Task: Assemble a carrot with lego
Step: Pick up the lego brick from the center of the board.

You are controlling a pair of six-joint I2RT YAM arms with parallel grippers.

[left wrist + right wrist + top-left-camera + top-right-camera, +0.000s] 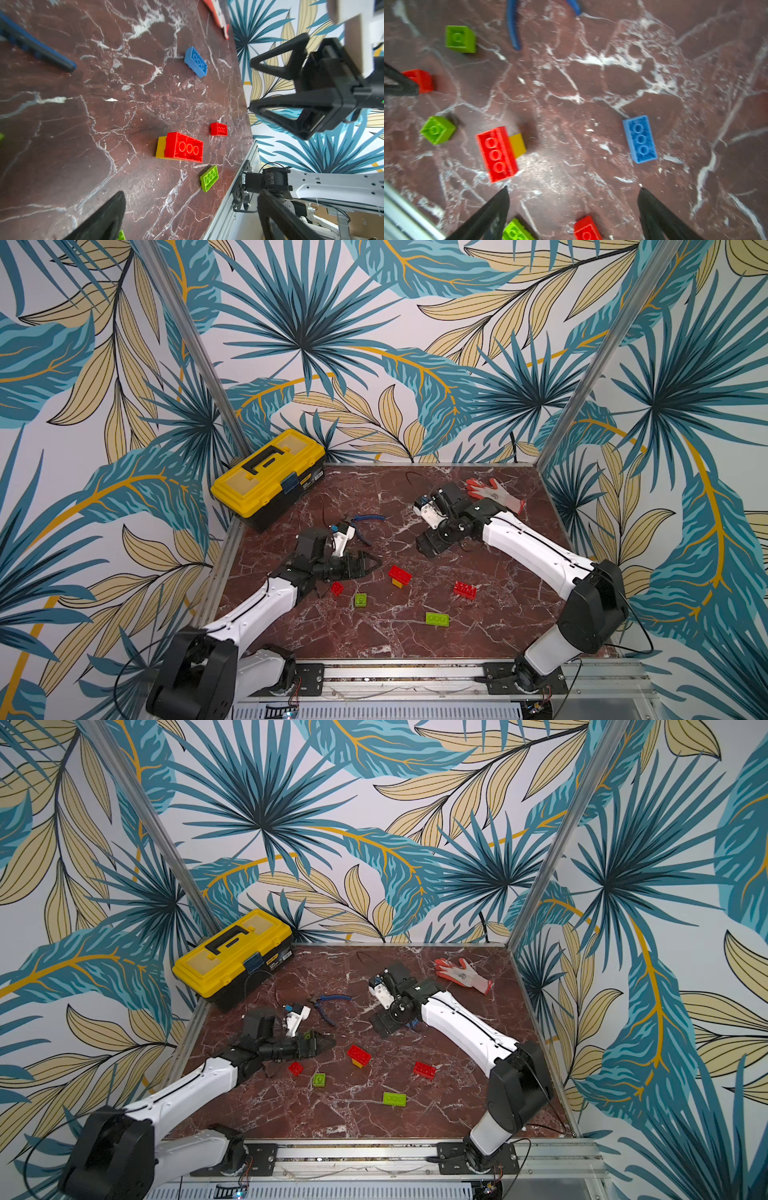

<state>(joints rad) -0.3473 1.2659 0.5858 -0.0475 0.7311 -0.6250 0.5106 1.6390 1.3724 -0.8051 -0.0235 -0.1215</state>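
The blue brick (413,1023) (640,139) is below my right gripper, and its long sides face the open fingers. I should move down, away from the red and yellow stack, and close across the brick's long sides.
The lego stack shows as a red brick (400,573) joined to a yellow brick (518,145), lying mid-table. Loose lego lies around it: a small red brick (337,588), a lime cube (360,600), a flat lime brick (436,619) and a red brick (464,589). A blue brick (640,139) lies under my right arm, hidden in a top view. My left gripper (371,562) is open and empty, just left of the red-and-yellow stack. My right gripper (573,190) hangs open above bare table between the stack and the blue brick, holding nothing.
A yellow toolbox (270,477) stands at the back left. Blue-handled pliers (365,521) lie behind my left gripper. A red and white glove (494,493) lies at the back right. A second lime cube (460,38) sits near the pliers. An aluminium rail (399,674) borders the front.
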